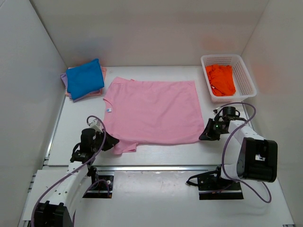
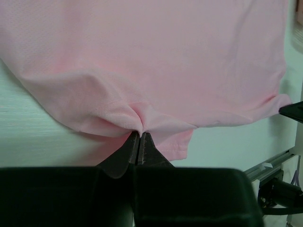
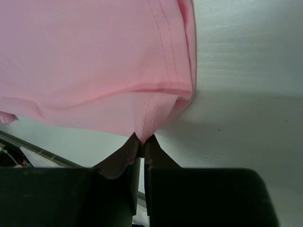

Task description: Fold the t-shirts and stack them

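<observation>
The shirt lies spread flat, so my left gripper should next carry the shirt's near edge outward onto the pink body of the shirt beside the white tag (image 1: pixel 118 119) and let it go.
A light pink t-shirt (image 1: pixel 154 111) lies spread flat across the middle of the table. My left gripper (image 1: pixel 110 142) is shut on its near left edge by the sleeve, the cloth puckered between the jaws (image 2: pixel 139 132). At the near right corner, my right gripper (image 1: pixel 204 136) is shut on the hem, pinching a fold of pink fabric (image 3: pixel 143 138). A bright blue folded t-shirt (image 1: pixel 85 78) tops a stack at the back left, with pink and pale lavender edges (image 1: pixel 64 79) showing beneath. An orange t-shirt (image 1: pixel 220 79) lies crumpled in the basket.
A white plastic lattice basket (image 1: pixel 246 75) stands at the back right. White walls enclose the table on three sides. A metal rail (image 1: pixel 156 166) runs along the table's near edge in front of the arm bases.
</observation>
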{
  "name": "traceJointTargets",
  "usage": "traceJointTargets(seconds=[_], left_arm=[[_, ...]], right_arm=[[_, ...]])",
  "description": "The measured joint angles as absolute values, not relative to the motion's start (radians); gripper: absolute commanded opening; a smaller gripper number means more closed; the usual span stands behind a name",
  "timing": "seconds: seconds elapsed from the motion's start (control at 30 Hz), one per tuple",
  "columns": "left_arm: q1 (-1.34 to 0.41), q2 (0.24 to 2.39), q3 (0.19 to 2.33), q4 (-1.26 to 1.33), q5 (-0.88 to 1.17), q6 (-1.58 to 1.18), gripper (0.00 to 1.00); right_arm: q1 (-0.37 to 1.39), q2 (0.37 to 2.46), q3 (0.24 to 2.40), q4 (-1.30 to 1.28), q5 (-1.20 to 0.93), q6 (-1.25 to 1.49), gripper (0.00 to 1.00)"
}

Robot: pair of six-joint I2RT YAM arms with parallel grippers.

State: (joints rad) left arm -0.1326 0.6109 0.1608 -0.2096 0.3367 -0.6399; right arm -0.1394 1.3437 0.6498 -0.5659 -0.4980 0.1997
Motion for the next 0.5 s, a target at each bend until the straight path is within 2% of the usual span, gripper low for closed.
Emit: traceJointTargets(seconds=[0.27,0.47,0.5], left_arm=[[-0.089,0.833,0.292,-0.137,0.325,-0.614,0.05],[-0.074,1.124,0.457,-0.022,0.316,-0.599,0.1],[-0.072,1.199,0.506,-0.006,0.315,-0.593,0.14]], right_arm=[[-0.14,1.492,0.817,-0.559,-0.526,0.214,0.0],[-0.141,1.664,1.002,-0.554,-0.553,0.222,0.0],[-0.141,1.702,1.044,-0.552,-0.557,0.223,0.04]])
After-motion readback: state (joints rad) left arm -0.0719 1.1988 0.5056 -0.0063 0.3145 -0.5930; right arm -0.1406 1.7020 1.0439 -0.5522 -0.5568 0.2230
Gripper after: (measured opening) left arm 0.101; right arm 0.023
